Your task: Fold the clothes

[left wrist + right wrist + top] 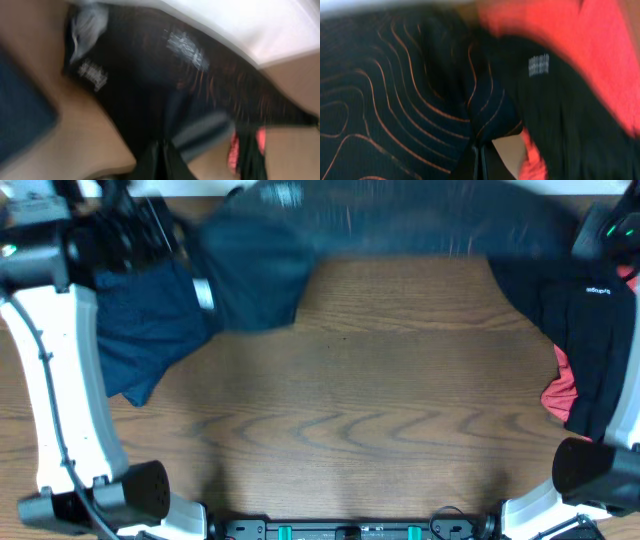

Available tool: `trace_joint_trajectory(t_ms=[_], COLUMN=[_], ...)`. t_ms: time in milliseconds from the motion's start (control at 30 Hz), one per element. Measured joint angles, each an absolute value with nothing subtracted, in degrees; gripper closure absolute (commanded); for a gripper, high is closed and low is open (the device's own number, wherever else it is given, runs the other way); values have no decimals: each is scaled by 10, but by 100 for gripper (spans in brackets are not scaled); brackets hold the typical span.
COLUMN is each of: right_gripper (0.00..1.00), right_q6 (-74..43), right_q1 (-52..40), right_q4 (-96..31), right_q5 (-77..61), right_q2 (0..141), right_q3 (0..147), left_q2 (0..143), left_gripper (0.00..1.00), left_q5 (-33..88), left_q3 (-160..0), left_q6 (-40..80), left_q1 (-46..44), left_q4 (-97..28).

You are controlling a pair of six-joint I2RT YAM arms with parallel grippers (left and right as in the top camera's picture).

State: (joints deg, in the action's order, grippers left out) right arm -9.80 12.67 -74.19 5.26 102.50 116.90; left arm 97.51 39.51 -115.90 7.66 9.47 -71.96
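Note:
My left gripper will next move back and down to release the garment's end on the bare wooden tabletop, which is below and further back.
A dark garment (400, 225) is stretched in the air across the far side of the table, blurred by motion. Up close it is dark fabric with thin orange contour lines (395, 100). My left gripper (205, 292) is shut on its left end; the left wrist view shows the jaws (162, 160) closed with dark cloth (150, 90) bunched around them. My right gripper (598, 235) is shut on the right end; the right wrist view shows its jaws (480, 160) pinching a fold of the fabric.
A blue garment (140, 340) lies crumpled at the left under my left arm. A black garment with a small white logo (590, 330) and a red piece (562, 392) is piled at the right edge. Bare wooden table (360, 410) fills the middle.

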Motion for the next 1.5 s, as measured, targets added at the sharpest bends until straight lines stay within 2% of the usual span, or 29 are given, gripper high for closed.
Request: trace_joint_trajectory(t_ms=[100,267,600,767,1100,1500], right_gripper=[99,99,99,99,99,99], right_q6=[-97,-95,-111,-122,-177,-210], right_q1=[131,131,131,132,136,209], right_q4=[-781,-827,-771,-742,-705,-694], right_q5=[62,69,76,77,77,80], right_q2=[1029,1029,1029,1027,932,778], right_q3=[1094,999,740,667,584,545], left_q2=[981,980,970,920,759,607], left_gripper=[94,94,94,94,94,94], left_q5=[375,362,340,316,271,231], left_q3=[-1098,-979,-693,-597,-547,-544], left_q6=[33,-22,-74,-60,34,106], left_q1=[86,77,77,77,77,77], left_q4=[-794,-832,-800,-765,-741,-779])
